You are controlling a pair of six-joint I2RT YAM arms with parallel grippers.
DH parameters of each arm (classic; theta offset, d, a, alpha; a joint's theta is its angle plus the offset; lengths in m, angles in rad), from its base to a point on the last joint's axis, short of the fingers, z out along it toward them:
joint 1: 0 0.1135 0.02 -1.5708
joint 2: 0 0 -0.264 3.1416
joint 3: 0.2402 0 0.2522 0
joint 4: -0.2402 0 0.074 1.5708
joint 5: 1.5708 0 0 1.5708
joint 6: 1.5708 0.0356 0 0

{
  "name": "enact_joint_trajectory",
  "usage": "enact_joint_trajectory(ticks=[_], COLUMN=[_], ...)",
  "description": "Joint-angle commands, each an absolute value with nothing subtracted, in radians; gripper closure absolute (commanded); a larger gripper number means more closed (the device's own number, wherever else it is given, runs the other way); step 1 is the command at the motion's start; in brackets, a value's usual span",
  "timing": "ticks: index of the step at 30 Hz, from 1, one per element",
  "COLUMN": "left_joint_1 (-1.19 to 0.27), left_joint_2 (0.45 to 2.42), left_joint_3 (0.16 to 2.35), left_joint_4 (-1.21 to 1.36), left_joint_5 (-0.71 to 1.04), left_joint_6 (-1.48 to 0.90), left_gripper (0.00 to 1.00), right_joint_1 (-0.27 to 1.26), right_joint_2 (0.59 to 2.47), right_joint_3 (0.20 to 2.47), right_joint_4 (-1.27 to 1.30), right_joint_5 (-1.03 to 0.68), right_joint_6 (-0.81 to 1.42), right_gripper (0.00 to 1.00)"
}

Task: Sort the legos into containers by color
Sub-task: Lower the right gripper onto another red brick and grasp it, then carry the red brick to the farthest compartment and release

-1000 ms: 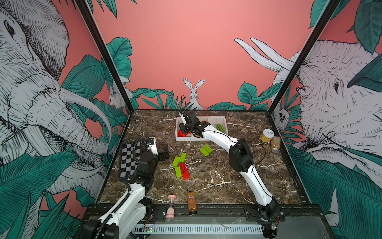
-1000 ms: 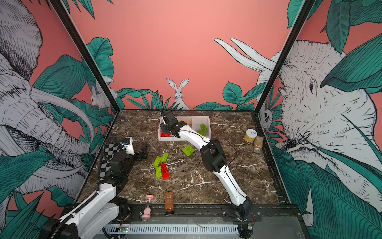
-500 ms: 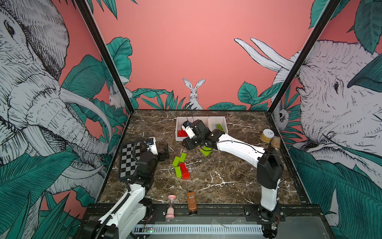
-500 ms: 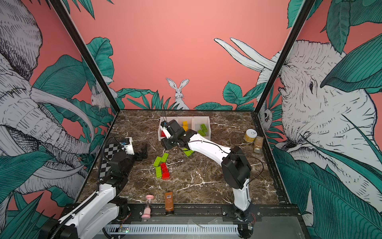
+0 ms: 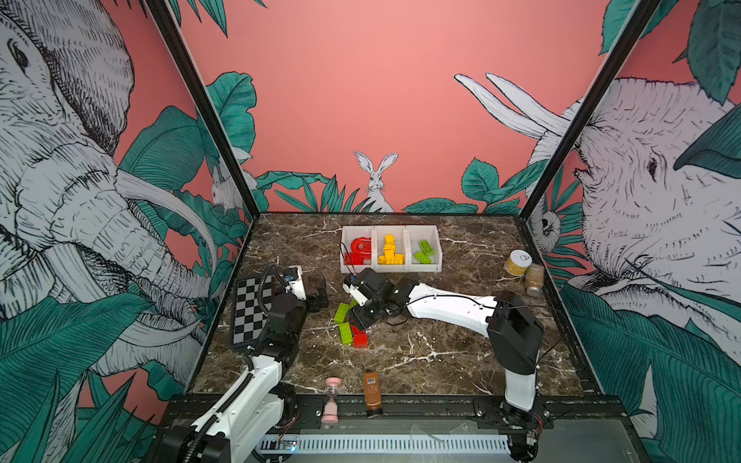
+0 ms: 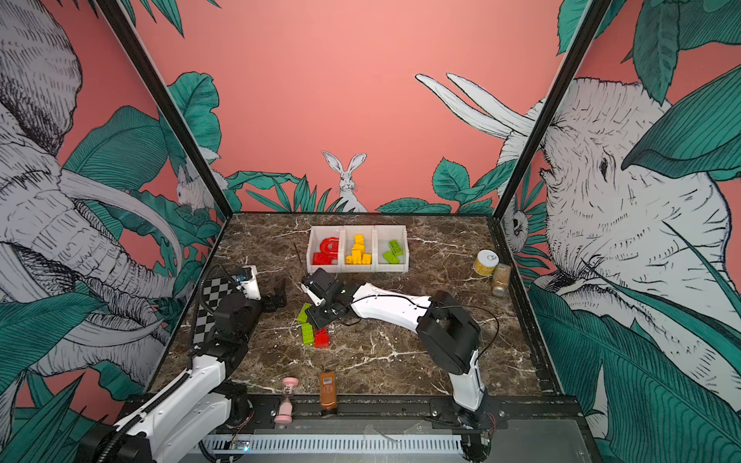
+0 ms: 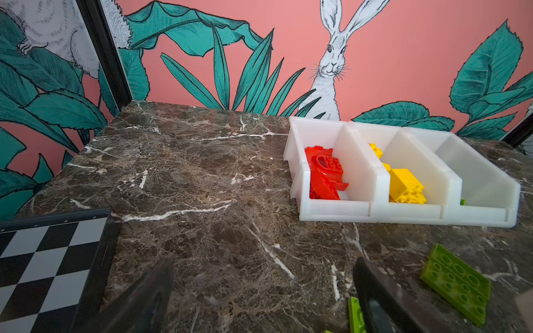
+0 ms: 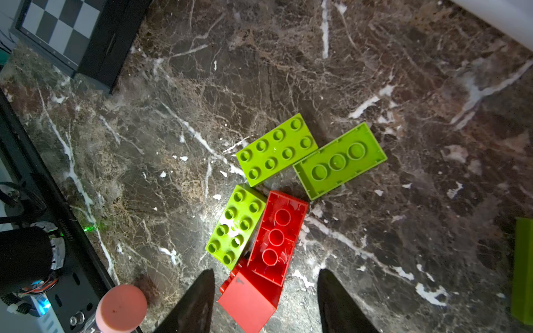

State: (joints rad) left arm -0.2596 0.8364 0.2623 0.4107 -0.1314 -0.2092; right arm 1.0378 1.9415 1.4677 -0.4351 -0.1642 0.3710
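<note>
Next, my right gripper comes down open around the long sides of the upturned red brick (image 8: 276, 238), since its narrow width fits between my spread fingers.
The containers (image 5: 391, 267) (image 6: 358, 268) (image 7: 403, 214), three joined white bins, stand at the back middle. They hold red legos (image 5: 358, 250), yellow legos (image 5: 389, 252) and green legos (image 5: 425, 250), from left to right. Loose on the marble lie three green bricks (image 8: 277, 149) (image 8: 339, 160) (image 8: 236, 226) and two red bricks (image 8: 277, 236) (image 8: 248, 299). My right gripper (image 8: 266, 272) (image 5: 361, 318) hovers open over the red pair, its fingers either side of them with gaps. My left gripper (image 7: 264, 261) (image 5: 318, 294) is open and empty beside the checkered board. A flat green piece (image 7: 458, 285) lies near it.
A checkered board (image 5: 250, 308) lies at the left edge. A pink hourglass (image 5: 332, 397) and a brown bottle (image 5: 371, 391) stand at the front edge. A yellow jar (image 5: 517, 262) and a spice jar (image 5: 534, 278) sit at the right wall.
My right gripper has pulled back from over the left bin toward the front and now hangs over the loose bricks. The left arm has not moved.
</note>
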Motion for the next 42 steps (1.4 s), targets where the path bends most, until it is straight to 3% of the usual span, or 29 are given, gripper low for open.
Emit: enact_joint_trajectory(ticks=[1,15,29,42], left_joint_1=[-0.264,-0.264,-0.264,-0.264], left_joint_2=[0.828,0.825,0.809,0.832], left_joint_3=[0.255,0.255,0.255,0.255], left_joint_4=[0.421,0.417,0.410,0.426], left_joint_5=[-0.138,-0.140,-0.139,-0.135], left_joint_6=[-0.207,-0.207,-0.209,-0.214], left_gripper=[0.02,0.02,0.02,0.02], right_joint_1=[1.049,1.056,1.044,1.032], right_joint_2=[1.988,2.093,2.120,2.027], right_joint_3=[1.497,1.534,1.502,1.435], right_joint_4=[-0.432,-0.451,-0.438,-0.355], right_joint_5=[-0.138,-0.106,-0.052,-0.031], right_joint_6=[0.372,0.340,0.342,0.364], right_gripper=[0.43,0.47,0.63,0.75])
